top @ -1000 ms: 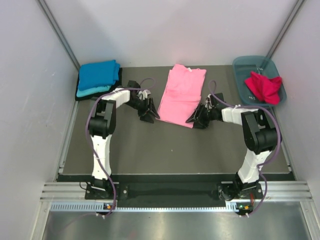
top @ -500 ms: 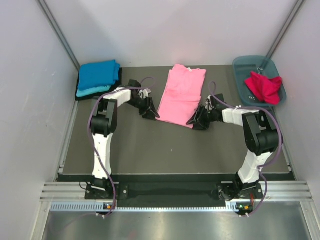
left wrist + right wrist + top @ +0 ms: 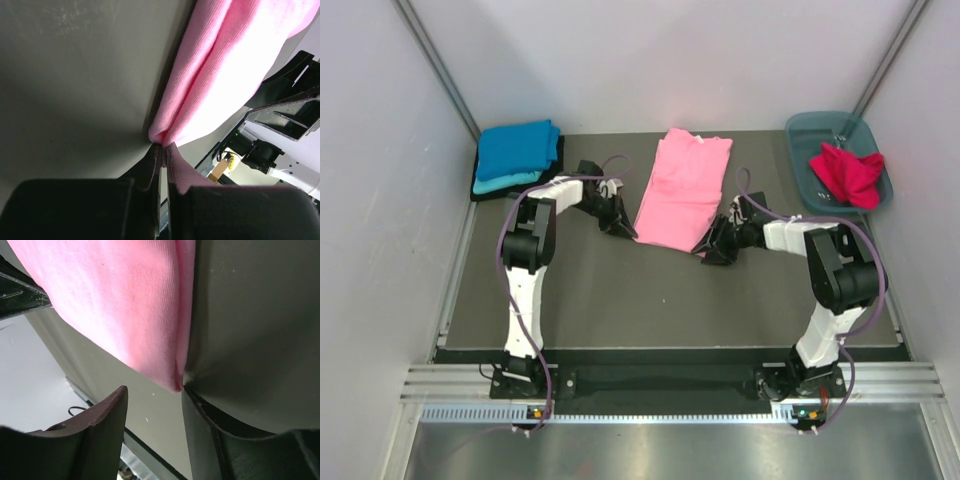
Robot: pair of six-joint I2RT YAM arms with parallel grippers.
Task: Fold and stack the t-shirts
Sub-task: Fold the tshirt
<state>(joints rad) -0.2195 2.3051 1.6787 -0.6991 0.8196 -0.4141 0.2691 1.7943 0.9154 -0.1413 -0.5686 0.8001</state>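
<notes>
The pink t-shirt still lies as a long strip, so the left gripper will next rise, swing the hem outward onto the t-shirt's far end [image 3: 674, 143] and let it go.
A light pink t-shirt [image 3: 680, 190] lies folded into a long strip in the middle of the dark mat [image 3: 650, 295]. My left gripper [image 3: 628, 232] is at its near left corner, shut on the pink hem [image 3: 161, 137]. At the near right corner my right gripper [image 3: 705, 250] stands open, and the pink corner [image 3: 176, 385] touches its right finger [image 3: 200, 430]. Folded blue and turquoise t-shirts [image 3: 517, 152] are stacked at the back left. A crimson red t-shirt [image 3: 847, 172] lies crumpled in the tub.
The blue-grey plastic tub [image 3: 807, 135] stands at the back right corner. White walls close in both sides and the back. The arm bases are bolted to the rail [image 3: 660, 385] at the near edge.
My left gripper has closed on the pink shirt's near left corner. The right gripper has shifted slightly nearer along the right corner and stays open.
</notes>
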